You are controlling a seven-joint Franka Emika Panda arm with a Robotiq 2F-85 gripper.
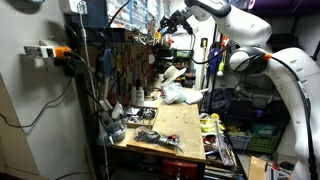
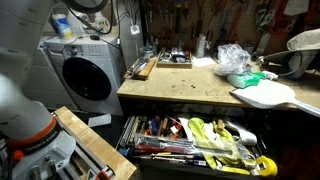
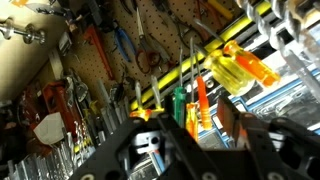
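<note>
I will move my gripper gently toward the pegboard and close it around the orange screwdriver handle (image 3: 203, 100), because the handle hangs just beyond the gap of my open fingers.
My gripper (image 1: 166, 22) is raised high against the pegboard wall above the workbench (image 1: 178, 125). In the wrist view its two black fingers (image 3: 192, 128) are spread apart and hold nothing. Between and just beyond them hang an orange-handled screwdriver (image 3: 201, 103) and a green-handled screwdriver (image 3: 180, 108) in a yellow rack (image 3: 190, 62). Yellow-handled screwdrivers (image 3: 240, 68) hang a little to the right. I cannot tell whether the fingers touch any handle.
Pliers, wrenches and other tools (image 3: 95, 60) crowd the pegboard. The wooden bench (image 2: 190, 88) carries a plastic bag (image 2: 232, 58), a tray (image 2: 174, 60) and what looks like a white dustpan (image 2: 268, 95). An open drawer (image 2: 190, 140) full of tools juts out below. A washing machine (image 2: 85, 72) stands beside it.
</note>
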